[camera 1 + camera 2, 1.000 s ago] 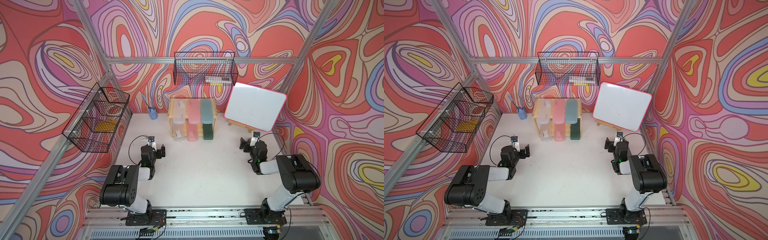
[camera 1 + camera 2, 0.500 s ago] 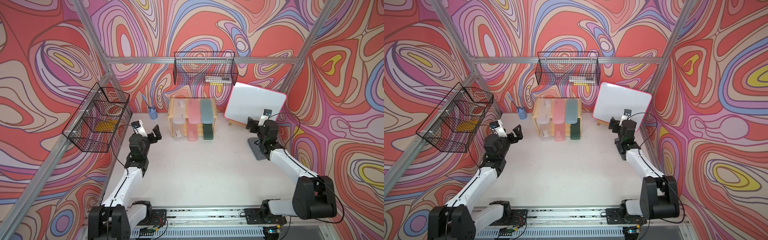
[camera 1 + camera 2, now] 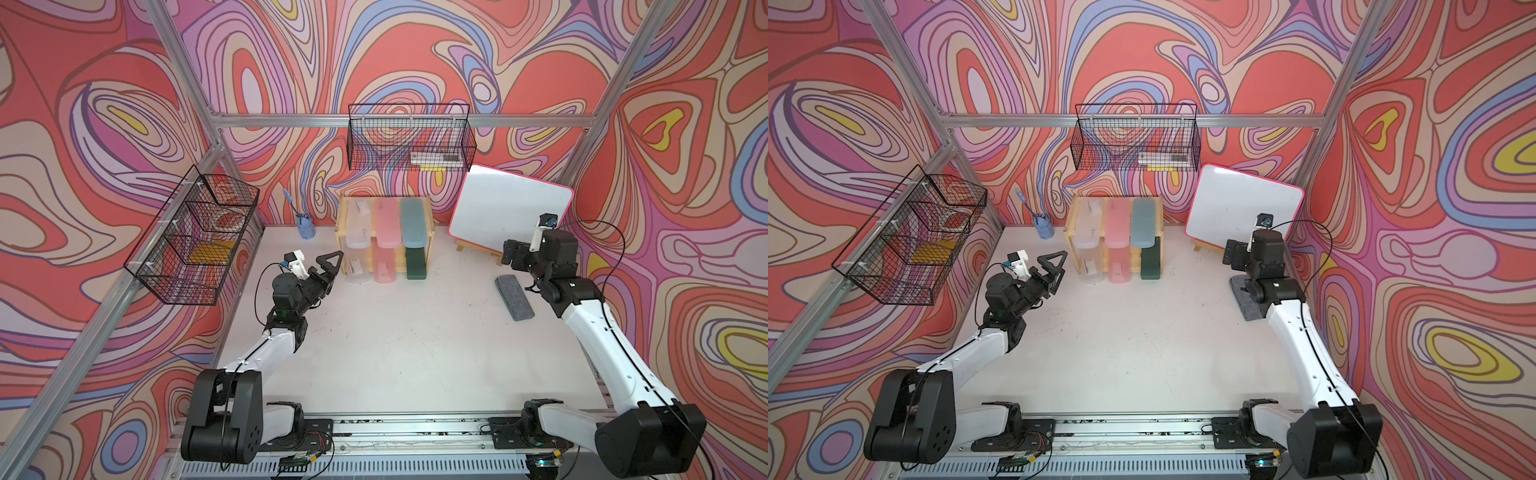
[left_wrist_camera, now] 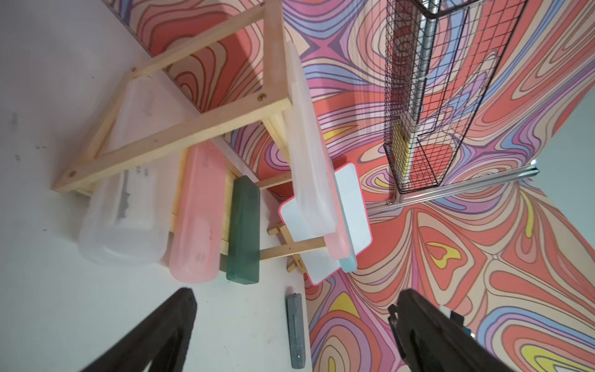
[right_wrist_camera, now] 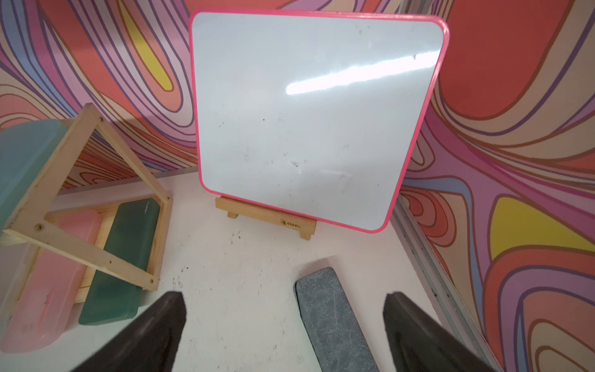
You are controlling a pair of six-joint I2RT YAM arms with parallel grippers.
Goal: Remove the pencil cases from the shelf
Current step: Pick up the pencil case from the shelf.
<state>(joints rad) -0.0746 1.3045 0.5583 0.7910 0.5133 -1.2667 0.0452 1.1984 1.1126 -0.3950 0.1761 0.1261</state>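
I should next move my left gripper toward the shelf (image 3: 430, 232) and close it around the upper whitish case's near end (image 3: 358, 240), since that end sticks out past the upper tray's front edge.
The light wood shelf (image 3: 430, 232) stands at the back of the table. Its upper tray carries a whitish pencil case (image 3: 359, 226), a pink one (image 3: 388, 224) and a teal one (image 3: 413, 224). Below lie a whitish (image 3: 357, 266), a pink (image 3: 384, 266) and a dark green case (image 3: 417, 264), their ends sticking out in front. My left gripper (image 3: 328, 270) hovers open just left of the shelf and holds nothing (image 4: 293, 291). Over the table's right side, my right gripper (image 3: 508, 254) is open and empty (image 5: 283, 296), in front of the whiteboard.
A grey fuzzy block (image 3: 514, 297) lies on the table under the right gripper. A pink-rimmed whiteboard (image 3: 509, 216) leans on a small wooden easel right of the shelf. A blue cup (image 3: 306, 227) stands left of it. Black wire baskets hang on the back wall (image 3: 409, 145) and left wall (image 3: 195, 241).
Both arms have unfolded from low near the front and reached toward the back. The left gripper has come close to the shelf's left side. Both grippers stayed open.
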